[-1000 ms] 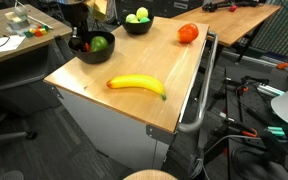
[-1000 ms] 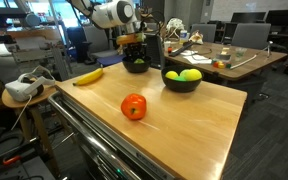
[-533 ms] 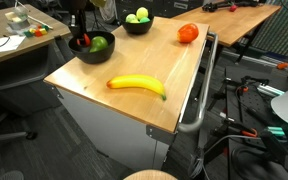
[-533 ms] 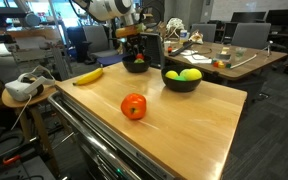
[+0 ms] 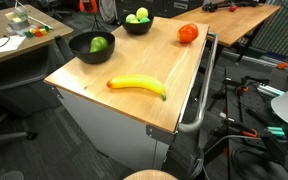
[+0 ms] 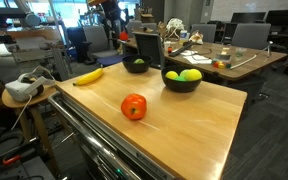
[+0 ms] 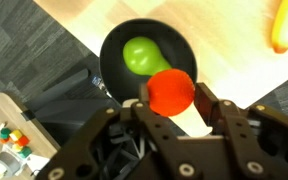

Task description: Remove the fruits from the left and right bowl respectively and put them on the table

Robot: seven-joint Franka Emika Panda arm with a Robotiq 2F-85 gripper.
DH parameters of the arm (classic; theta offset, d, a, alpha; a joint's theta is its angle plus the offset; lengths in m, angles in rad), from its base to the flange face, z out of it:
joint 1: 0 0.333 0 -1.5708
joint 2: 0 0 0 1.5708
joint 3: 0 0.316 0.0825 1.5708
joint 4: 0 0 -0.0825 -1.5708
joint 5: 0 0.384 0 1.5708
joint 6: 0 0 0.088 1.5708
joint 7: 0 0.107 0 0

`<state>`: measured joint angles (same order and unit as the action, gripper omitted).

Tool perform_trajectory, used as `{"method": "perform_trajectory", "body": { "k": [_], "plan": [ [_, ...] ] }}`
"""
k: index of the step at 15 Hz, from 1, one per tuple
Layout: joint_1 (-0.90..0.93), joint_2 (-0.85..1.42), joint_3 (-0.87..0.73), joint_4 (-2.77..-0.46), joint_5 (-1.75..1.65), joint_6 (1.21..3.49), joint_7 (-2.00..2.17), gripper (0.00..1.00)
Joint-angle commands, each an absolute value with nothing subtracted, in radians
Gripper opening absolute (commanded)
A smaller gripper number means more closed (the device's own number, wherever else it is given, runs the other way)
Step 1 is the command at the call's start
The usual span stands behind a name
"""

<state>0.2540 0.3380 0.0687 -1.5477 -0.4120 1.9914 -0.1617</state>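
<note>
The bare tabletop [image 5: 157, 70] beside the banana is below and clear of the black bowl, so my gripper will next carry the small red fruit toward the banana, lower it and let go.
My gripper [image 7: 172, 97] is shut on a small red fruit [image 7: 170, 90] and holds it high above a black bowl [image 7: 114, 62]. A green fruit [image 7: 141, 55] remains in that bowl. In an exterior view the gripper [image 5: 92, 6] is at the top edge, above this bowl [image 5: 79, 38] with the green fruit [image 5: 98, 44]. A second black bowl [image 5: 137, 27] holds green and yellow fruits [image 5: 137, 15]; it also shows in an exterior view [image 6: 181, 86]. The first bowl [image 6: 136, 68] stands behind it there.
A banana [image 5: 137, 86] and a red fruit [image 5: 188, 33] lie on the wooden table [image 5: 174, 75]. They also show in an exterior view: the banana [image 6: 89, 76] and the red fruit [image 6: 134, 106]. Desks and chairs surround the table.
My gripper has risen out of the bowl with the small red fruit in it, up to the top edge of the exterior views. The green fruit stayed in the bowl.
</note>
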Motion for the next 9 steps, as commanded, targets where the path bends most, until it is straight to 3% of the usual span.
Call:
{"method": "perform_trajectory", "body": {
  "k": [1,9],
  "plan": [
    [0.261,0.167,0.1,-1.794,-0.408,2.021,0.007,0.23],
    [0.232,0.028,0.125,-2.265,-0.504,2.269,0.191,0.23]
  ]
}}
